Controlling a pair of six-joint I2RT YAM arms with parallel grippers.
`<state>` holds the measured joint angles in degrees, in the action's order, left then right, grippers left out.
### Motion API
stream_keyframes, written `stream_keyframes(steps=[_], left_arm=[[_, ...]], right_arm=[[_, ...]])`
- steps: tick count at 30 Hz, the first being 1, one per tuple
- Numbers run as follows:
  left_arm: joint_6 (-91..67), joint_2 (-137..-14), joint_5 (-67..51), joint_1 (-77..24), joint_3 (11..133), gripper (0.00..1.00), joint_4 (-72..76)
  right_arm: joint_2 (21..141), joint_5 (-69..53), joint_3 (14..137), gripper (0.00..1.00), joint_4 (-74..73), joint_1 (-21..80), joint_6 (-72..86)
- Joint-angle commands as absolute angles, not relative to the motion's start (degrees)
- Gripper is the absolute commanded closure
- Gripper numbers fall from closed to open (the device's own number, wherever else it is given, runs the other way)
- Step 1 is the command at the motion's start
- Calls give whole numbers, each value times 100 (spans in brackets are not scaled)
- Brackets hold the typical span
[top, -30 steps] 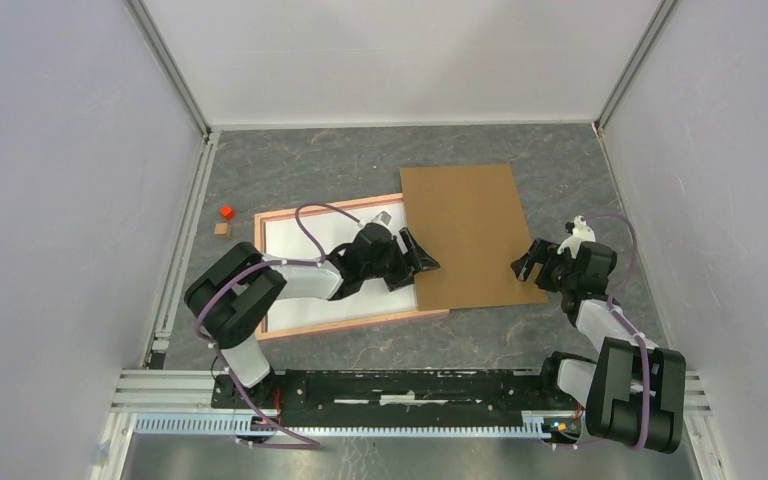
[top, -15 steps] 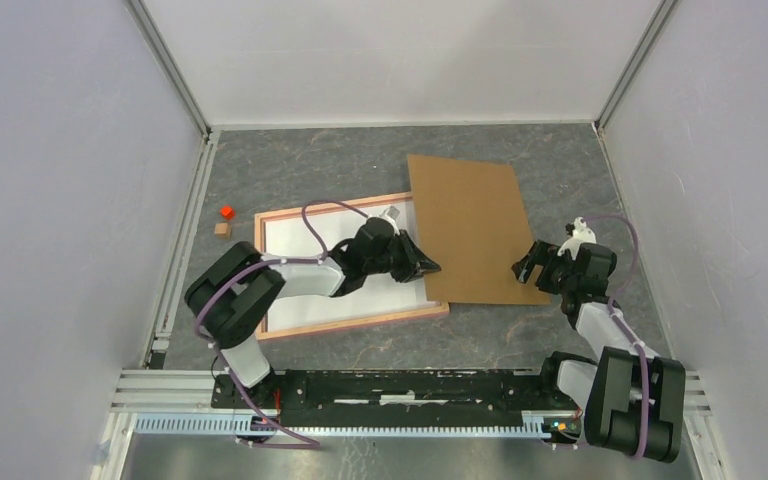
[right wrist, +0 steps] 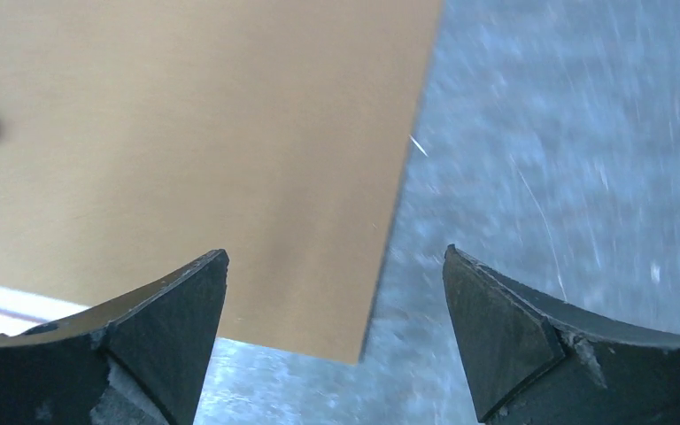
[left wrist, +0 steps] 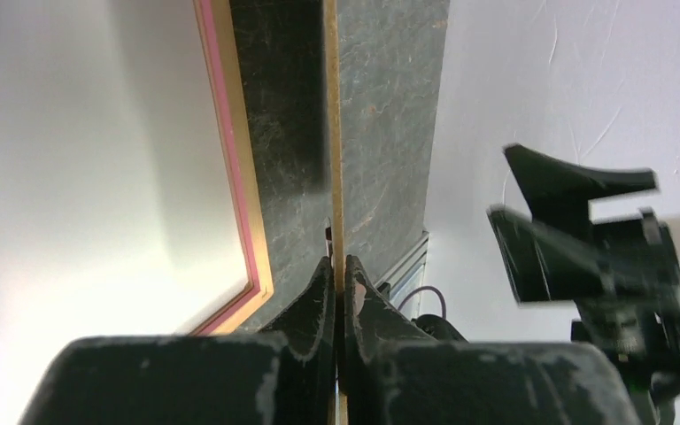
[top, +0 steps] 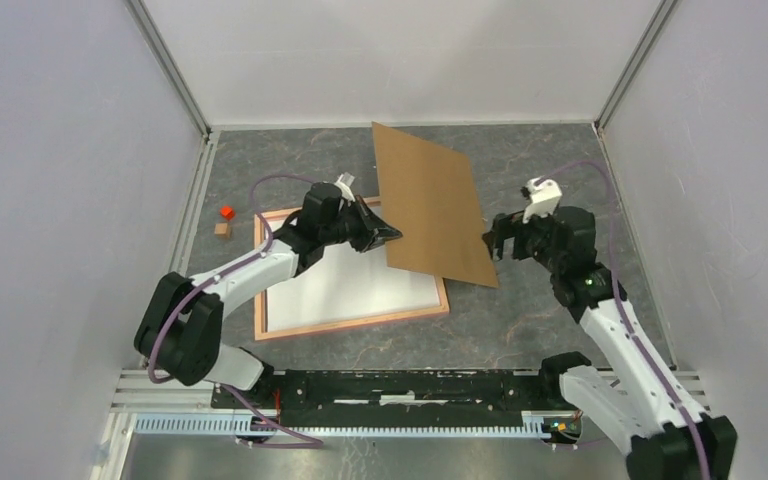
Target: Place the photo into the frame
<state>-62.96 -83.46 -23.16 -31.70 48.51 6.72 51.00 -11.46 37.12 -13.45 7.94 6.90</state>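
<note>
My right gripper has the board's free lower edge [top: 456,279] [right wrist: 285,348] to its left in the top view, nearer the base, so it will swing back next and turn onto that edge.
The salmon-pink frame [top: 350,322] lies flat on the table left of centre, and a white panel [top: 340,285] fills its inside. The photo is out of view. A plain brown backing board [top: 430,205] hangs tilted above the frame's right end. My left gripper [top: 392,233] is shut on the board's left edge. In the left wrist view both fingers pinch the thin board [left wrist: 331,133] edge-on at my left gripper [left wrist: 338,266], with the frame's rail [left wrist: 230,150] to the left. My right gripper [top: 490,245] stands open at the board's near right corner; in its wrist view my right gripper [right wrist: 336,255] is empty, the board [right wrist: 186,133] lying beyond it.
A small red cube [top: 226,212] and a small wooden cube [top: 222,229] sit by the left wall. White walls close in the dark stone table [top: 560,170] on three sides. The arms' base rail [top: 400,385] runs along the near edge.
My left gripper closed on the board's left edge and lifted it off the table into a tilt. My right arm rose and swung left toward the board's near right corner.
</note>
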Motion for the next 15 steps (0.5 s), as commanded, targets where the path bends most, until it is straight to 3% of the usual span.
stream_keyframes(steps=[1,8,15], left_arm=[[-5812,-7731,-2840,-2919,5222,98,325],[-5884,-7394,-3008,-2673,5230,98,32],[-5948,-7164,-3064,-2591,5208,98,-295]], right_arm=[[4480,-404,3999,2,-1342,2489,-411],[4829,3579,3934,2,-1080,6271,-1316],[6227,6236,3381,2,394,7967,-2802]])
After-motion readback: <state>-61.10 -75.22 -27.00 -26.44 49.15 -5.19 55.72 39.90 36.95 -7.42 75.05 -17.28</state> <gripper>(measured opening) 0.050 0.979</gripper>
